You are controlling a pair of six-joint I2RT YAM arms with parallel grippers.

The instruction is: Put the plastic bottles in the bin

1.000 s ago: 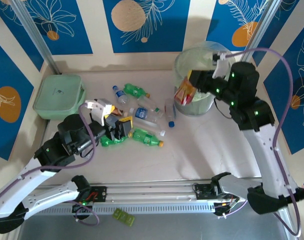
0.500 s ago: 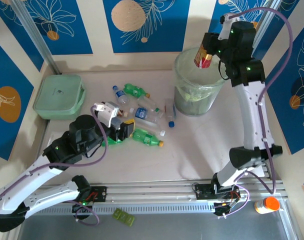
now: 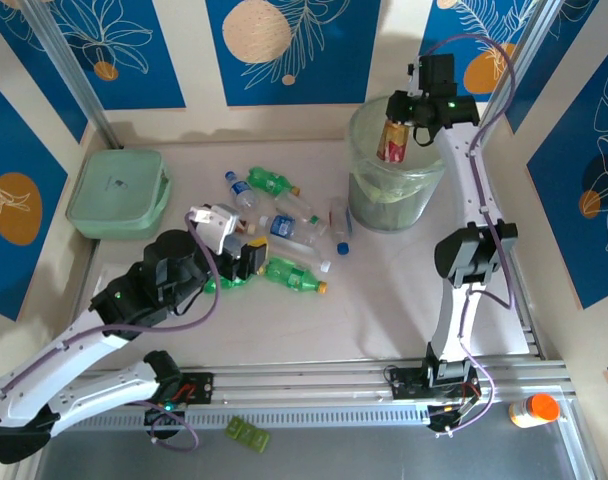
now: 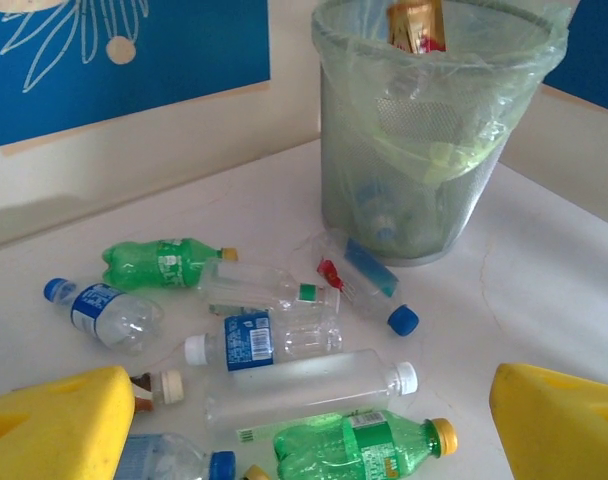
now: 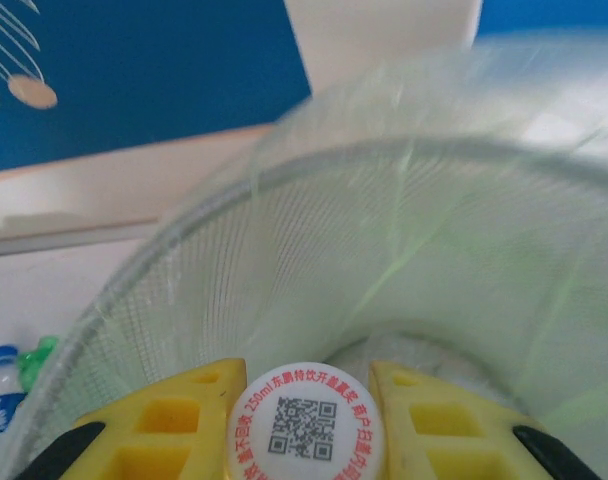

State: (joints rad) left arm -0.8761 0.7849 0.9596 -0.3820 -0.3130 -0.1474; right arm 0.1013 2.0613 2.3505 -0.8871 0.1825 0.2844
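The red-and-gold labelled bottle already hangs upright over the bin's opening (image 3: 398, 140) (image 5: 424, 300), so my right gripper should carry it down through that opening next.
Several plastic bottles (image 3: 284, 225) lie in a loose pile on the white table left of the bin (image 3: 359, 120). My left gripper (image 3: 246, 258) hovers open at the pile's near edge. In its wrist view the yellow fingers (image 4: 54, 420) flank a green bottle (image 4: 364, 447), and a clear white-capped one (image 4: 304, 385) lies just beyond. My right gripper (image 3: 399, 125) is shut on a red-and-gold labelled bottle (image 3: 394, 142), held upright over the bin's mouth. The right wrist view shows that bottle's white cap (image 5: 309, 425) between the jaws, with the bin's bag-lined wall (image 5: 434, 250) below.
A pale-green lidded box (image 3: 117, 192) sits at the far left of the table. An orange-capped bottle (image 3: 533, 409) lies off the table at the near right. Blue patterned walls close the back and sides. A small green object (image 3: 246, 433) lies on the grey floor in front of the rail.
My right arm has carried the red-labelled bottle down from the bin's left side to above its opening. The left gripper has edged slightly right along the pile, still open.
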